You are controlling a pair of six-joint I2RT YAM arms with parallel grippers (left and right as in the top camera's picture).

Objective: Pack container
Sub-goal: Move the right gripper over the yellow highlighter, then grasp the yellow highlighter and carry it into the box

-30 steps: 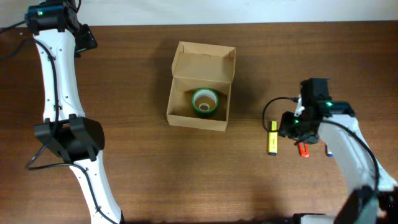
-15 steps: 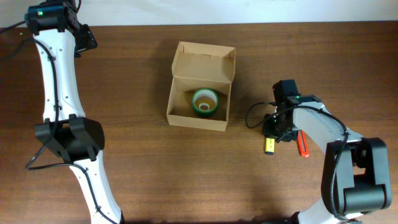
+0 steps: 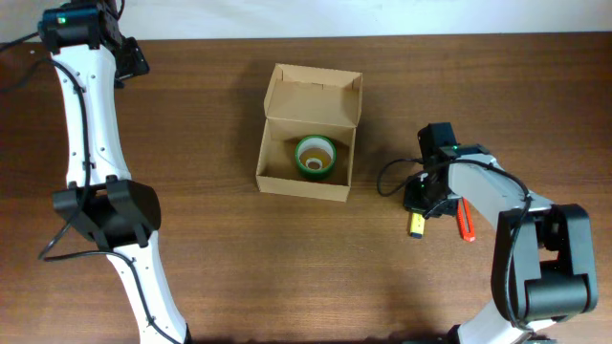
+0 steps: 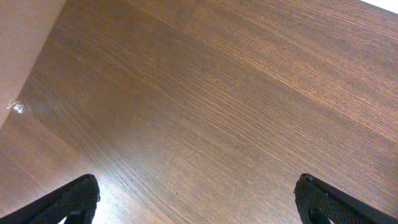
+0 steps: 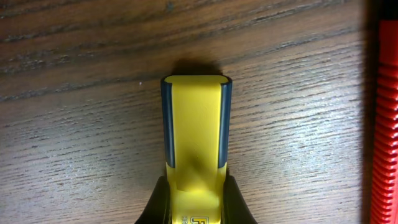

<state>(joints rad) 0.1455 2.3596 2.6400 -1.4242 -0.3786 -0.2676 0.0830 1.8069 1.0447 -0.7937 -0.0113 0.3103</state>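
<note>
The open container [image 3: 277, 164] holds the green tape roll [image 3: 315, 157]. Next, the right gripper lifts the highlighter, then brings it down between the tape roll and the container's near side.
The tan cardboard container [image 3: 277, 164] stands open at the table's middle, its flap lid up at the back. A green tape roll [image 3: 315, 157] lies inside it. To its right, my right gripper [image 3: 417, 204] is shut on a yellow highlighter [image 3: 417, 225] with dark blue sides, which also shows in the right wrist view [image 5: 196, 134], its two black fingers [image 5: 196, 202] pressed against its flanks just above the table. My left gripper [image 4: 196, 199] is open and empty over bare wood at the far left corner, seen in the overhead view [image 3: 132, 59].
A red box cutter [image 3: 466, 221] lies on the table just right of the highlighter; its edge shows in the right wrist view [image 5: 385, 118]. The white left arm [image 3: 91, 143] runs down the table's left side.
My right arm swung left and down onto the yellow highlighter, and the fingers closed on it. The highlighter has shifted slightly left. The left arm has not moved.
</note>
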